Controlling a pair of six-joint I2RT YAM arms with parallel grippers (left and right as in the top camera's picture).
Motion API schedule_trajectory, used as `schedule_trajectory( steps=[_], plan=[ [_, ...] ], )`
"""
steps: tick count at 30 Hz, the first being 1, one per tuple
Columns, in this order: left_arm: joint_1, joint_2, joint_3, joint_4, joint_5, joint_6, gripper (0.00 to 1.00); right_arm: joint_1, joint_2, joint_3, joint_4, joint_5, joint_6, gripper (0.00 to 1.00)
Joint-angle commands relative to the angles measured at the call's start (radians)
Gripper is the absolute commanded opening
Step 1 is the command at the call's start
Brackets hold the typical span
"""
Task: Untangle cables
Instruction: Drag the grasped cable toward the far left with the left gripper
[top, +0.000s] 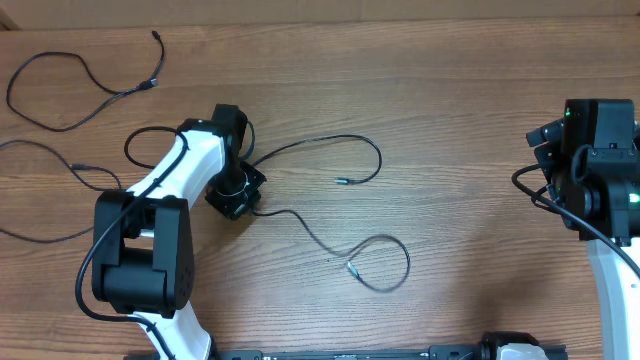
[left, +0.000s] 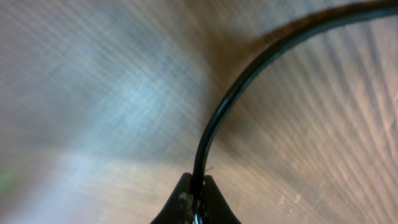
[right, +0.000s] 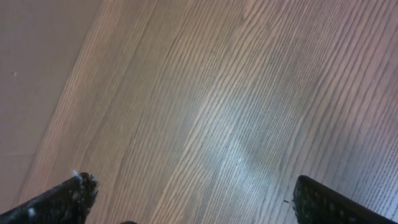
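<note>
The left gripper carries the thin black cable toward the trailing cable (top: 28, 239) next and releases it, as that one lies to the gripper's left in the overhead view.
Thin black cables lie on the wooden table. One cable (top: 318, 139) arcs right from my left gripper (top: 237, 195) to a small plug (top: 341, 181). Another stretch of cable (top: 310, 233) runs from the gripper to a loop (top: 398, 262) at centre. In the left wrist view the gripper (left: 198, 186) is shut on a cable (left: 224, 106), which is pinched between the tips and curves up to the right. My right gripper (right: 196, 199) is open over bare wood, and sits at the far right (top: 548, 140), well away from the cables.
A separate looped cable (top: 60, 120) with two plug ends lies at the back left. Another thin cable (top: 40, 150) trails off the left edge near the left arm's base (top: 140, 260). The table's far edge (top: 320, 18) runs along the top.
</note>
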Motion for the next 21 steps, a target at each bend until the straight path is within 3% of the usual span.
schedule_trajectory(
  steps=[1,10,13,21],
  plan=[
    [0.016,-0.014,0.144,-0.109,-0.029,0.112,0.05,-0.003,-0.003,0.007,0.006,0.015,-0.003,1.0],
    [0.077,-0.091,0.585,-0.466,-0.211,0.18,0.04,-0.003,-0.003,0.007,0.006,0.015,-0.003,1.0],
    [0.111,-0.181,0.768,-0.538,-0.262,0.306,0.04,-0.003,-0.003,0.007,0.006,0.015,-0.003,1.0],
    [0.223,-0.35,0.809,-0.644,-0.211,0.249,0.05,-0.003,-0.003,0.007,0.006,0.015,-0.003,1.0]
  ],
)
